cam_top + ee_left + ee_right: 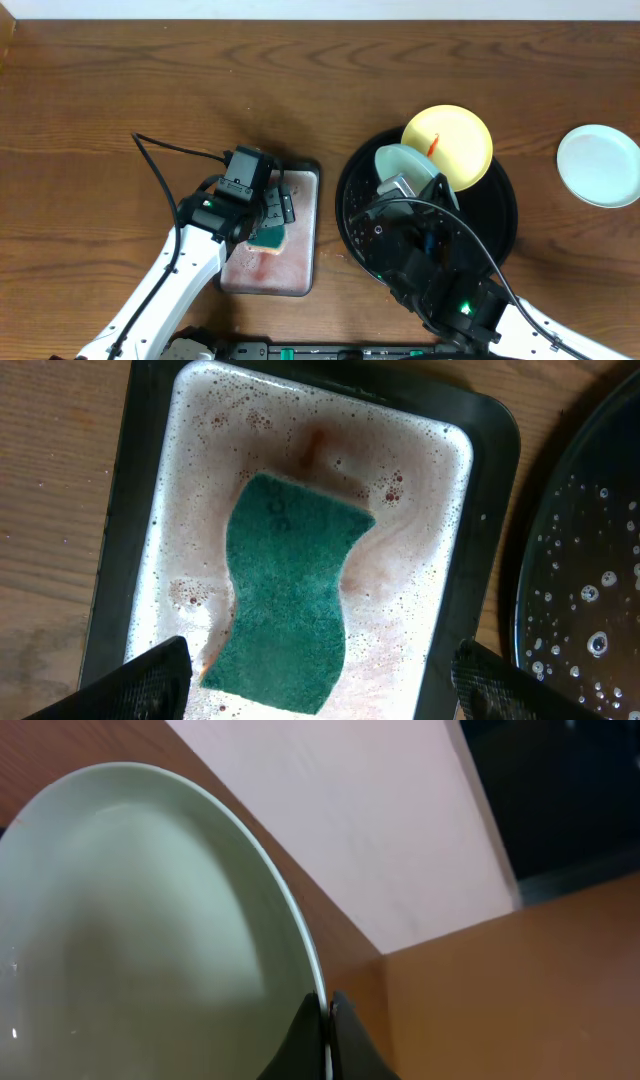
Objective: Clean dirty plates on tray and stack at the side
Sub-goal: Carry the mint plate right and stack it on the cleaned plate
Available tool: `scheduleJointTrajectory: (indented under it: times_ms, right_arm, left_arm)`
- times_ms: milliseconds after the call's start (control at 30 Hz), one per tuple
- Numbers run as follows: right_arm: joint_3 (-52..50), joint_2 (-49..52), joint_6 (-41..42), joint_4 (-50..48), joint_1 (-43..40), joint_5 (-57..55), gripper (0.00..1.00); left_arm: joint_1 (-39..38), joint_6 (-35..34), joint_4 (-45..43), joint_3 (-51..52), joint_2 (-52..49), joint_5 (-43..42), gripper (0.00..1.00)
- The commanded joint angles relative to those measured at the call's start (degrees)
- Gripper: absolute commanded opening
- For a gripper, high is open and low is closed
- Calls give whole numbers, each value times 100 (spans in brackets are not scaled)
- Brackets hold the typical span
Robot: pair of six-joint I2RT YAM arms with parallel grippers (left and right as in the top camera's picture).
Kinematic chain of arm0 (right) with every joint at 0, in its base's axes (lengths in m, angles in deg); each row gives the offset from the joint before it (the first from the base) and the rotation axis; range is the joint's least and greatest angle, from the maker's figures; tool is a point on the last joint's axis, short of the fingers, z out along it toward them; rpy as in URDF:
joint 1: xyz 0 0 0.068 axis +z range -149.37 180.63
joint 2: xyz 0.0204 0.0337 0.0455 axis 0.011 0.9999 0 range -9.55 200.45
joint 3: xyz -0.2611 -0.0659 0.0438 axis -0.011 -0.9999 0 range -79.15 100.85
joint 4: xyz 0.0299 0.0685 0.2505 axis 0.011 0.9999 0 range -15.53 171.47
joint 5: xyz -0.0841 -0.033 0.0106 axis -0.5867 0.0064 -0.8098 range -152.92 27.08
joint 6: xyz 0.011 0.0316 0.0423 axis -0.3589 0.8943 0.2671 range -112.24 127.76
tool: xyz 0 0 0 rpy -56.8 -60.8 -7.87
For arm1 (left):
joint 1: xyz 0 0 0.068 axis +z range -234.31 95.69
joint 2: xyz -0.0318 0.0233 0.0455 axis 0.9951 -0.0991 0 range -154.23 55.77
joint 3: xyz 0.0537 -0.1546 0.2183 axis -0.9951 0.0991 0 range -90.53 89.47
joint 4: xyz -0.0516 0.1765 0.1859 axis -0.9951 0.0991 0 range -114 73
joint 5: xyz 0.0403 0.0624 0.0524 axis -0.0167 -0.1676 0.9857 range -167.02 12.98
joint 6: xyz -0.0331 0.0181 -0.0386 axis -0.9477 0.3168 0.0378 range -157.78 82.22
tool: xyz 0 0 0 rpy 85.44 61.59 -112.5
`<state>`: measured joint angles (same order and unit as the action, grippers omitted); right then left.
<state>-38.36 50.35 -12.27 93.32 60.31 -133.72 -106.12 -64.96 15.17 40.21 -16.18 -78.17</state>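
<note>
A mint-white plate lies on the wood. The right gripper swings away from the black tray [500,235] next, then levels and lowers its plate onto that one.
The black round tray [500,235] stands right of centre; its wet rim shows in the left wrist view [590,590]. A pale yellow plate [450,140] with a red-orange smear leans on the tray's far rim. My right gripper [400,190] is shut on the rim of a mint-white plate [405,165] and holds it tilted above the tray; in the right wrist view the plate [130,930] fills the left side, its rim pinched between the fingers [328,1020]. A second mint-white plate [598,165] lies on the bare wood at the right. My left gripper [315,680] is open above the teal sponge [290,590].
The teal sponge [268,238] lies in a rectangular grey tray [300,265] of sudsy, reddish water left of the black tray. The grey tray's rim shows in the left wrist view [490,470]. A black cable [160,160] runs over the table at the left arm.
</note>
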Motion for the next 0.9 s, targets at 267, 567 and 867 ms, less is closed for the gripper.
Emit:
scheduleJointTrajectory:
  times_ms: [267, 567, 867]
  right_arm:
    - [48, -98, 2966, 111, -1451, 2085, 1]
    - [50, -282, 3668, 348, -5337, 6677, 1]
    - [50, 413, 4468, 101, -9226, 8290, 1]
  left_arm:
    - [26, -28, 20, -105, -11, 28, 84]
    - [26, -28, 20, -105, -11, 28, 84]
    - [26, -28, 20, -105, -11, 28, 84]
